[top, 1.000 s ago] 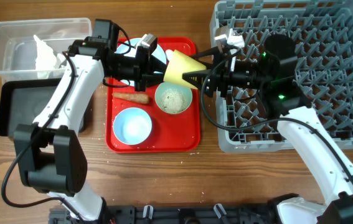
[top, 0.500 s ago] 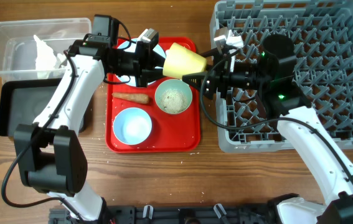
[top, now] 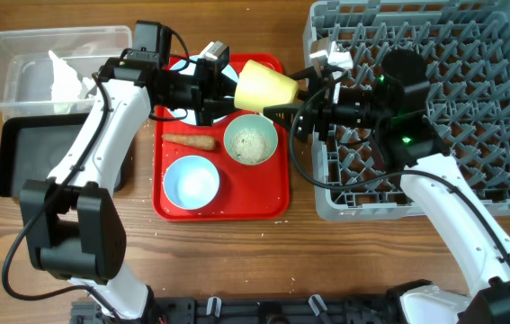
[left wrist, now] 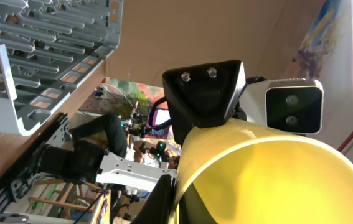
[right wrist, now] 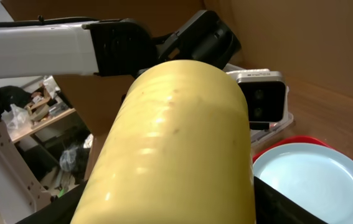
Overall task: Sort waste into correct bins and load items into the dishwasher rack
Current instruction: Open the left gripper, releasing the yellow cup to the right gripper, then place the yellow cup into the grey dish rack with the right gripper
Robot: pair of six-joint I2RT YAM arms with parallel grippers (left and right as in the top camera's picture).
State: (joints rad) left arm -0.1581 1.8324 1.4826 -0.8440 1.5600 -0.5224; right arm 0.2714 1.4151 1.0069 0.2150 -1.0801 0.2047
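The rack's near corner by the tray (top: pixel 365 165) is empty, so next my right gripper will carry the cup (top: pixel 266 85) over that spot, tip it with its opening down and lower to release it.
The yellow cup (top: pixel 266 85) hangs on its side above the back of the red tray (top: pixel 272 202), mouth toward the left. My left gripper (top: pixel 228 90) holds its rim; one finger (left wrist: pixel 170 205) lies against the rim's outside, with the cup's inside (left wrist: pixel 276 180) filling that view. My right gripper (top: pixel 288 97) has a finger on each side of the cup's body (right wrist: pixel 182 143). The pale blue plate (right wrist: pixel 313 177) lies on the tray below. A green bowl with white crumbs (top: pixel 251 141), a blue bowl (top: pixel 191 180) and the brown stick (top: pixel 190 140) sit on the tray.
The grey dishwasher rack (top: pixel 470 90) stands at the right, under my right arm, and shows in the left wrist view (left wrist: pixel 45 56). A clear tub (top: pixel 21 72) holding a white scrap (top: pixel 64 76) is at the far left, with the black tray (top: pixel 16 162) in front of it.
The left gripper moved up toward the table's far edge, and the cup tipped from a cone-like view to lie higher, its side showing. In the last half second nothing moved visibly.
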